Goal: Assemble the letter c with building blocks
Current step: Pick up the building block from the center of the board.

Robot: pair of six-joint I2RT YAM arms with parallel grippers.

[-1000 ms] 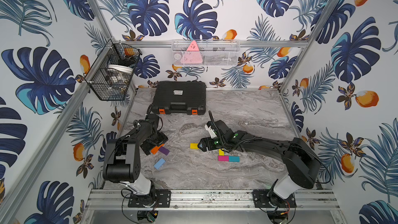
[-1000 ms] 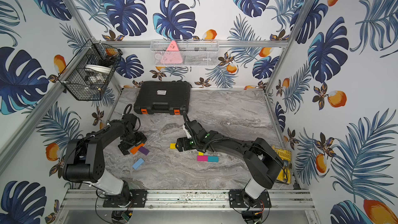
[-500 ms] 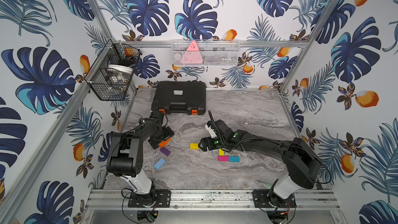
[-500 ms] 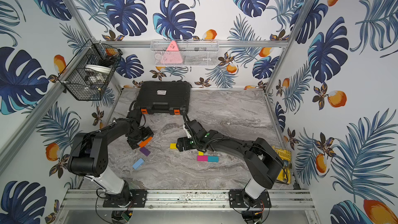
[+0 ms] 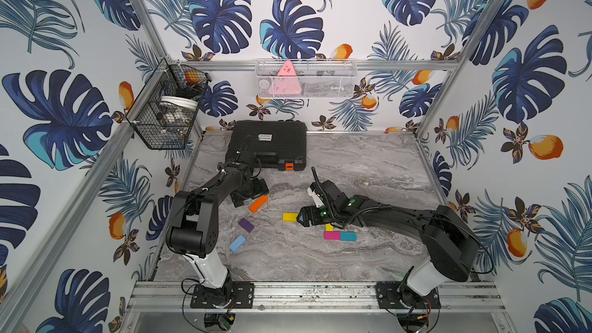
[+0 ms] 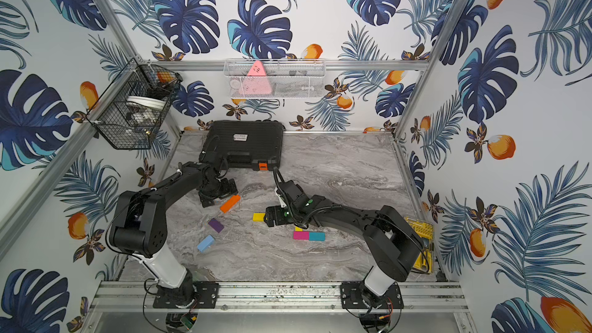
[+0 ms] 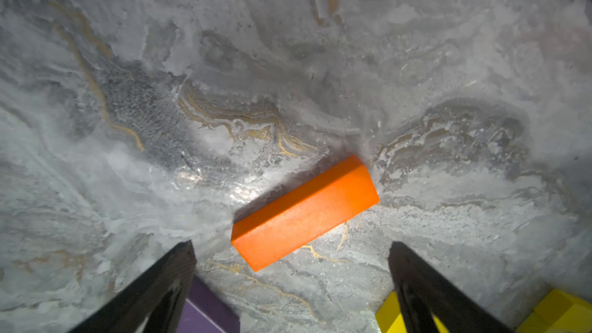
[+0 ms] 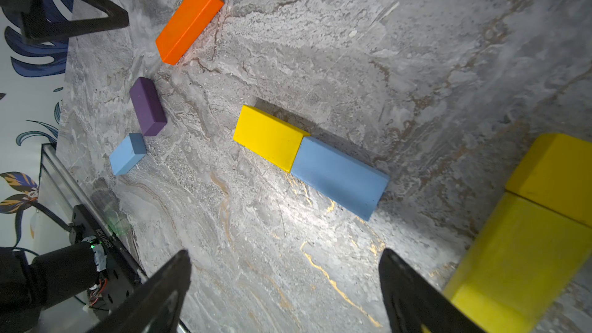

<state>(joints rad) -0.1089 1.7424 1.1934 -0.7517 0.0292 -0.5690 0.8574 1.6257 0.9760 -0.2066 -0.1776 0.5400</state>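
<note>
I should turn my left gripper, lower it over the block's long sides and close it, because the orange block [image 5: 258, 203] lies slanted across the gripper's opening.
The building blocks lie flat on the marble table [image 5: 368, 168]. An orange block [image 5: 258, 203] [image 7: 304, 213] lies just beyond the fingertips of my open left gripper [image 5: 251, 195] [image 7: 292, 245], and neither fingertip touches it. Purple [image 5: 246, 225] and light blue [image 5: 237, 243] blocks lie nearer the front. In the right wrist view a yellow block [image 8: 269, 137] butts end to end against a light blue one [image 8: 339, 177], with more yellow blocks [image 8: 544, 219] beside them. Magenta [image 5: 332, 235] and teal [image 5: 348, 236] blocks sit joined. My right gripper [image 5: 301, 217] [image 8: 285, 251] hovers open and empty over the blue one.
A closed black case [image 5: 266, 145] stands at the back left, close behind my left arm. A black wire basket [image 5: 166, 113] hangs on the left wall and a white mesh basket [image 5: 306, 80] on the back wall. A yellow tool box [image 6: 418, 245] lies by the right wall.
My left gripper has swung from the front left toward the back and right, and the orange block has shifted the same way with it. The right arm has stayed still.
</note>
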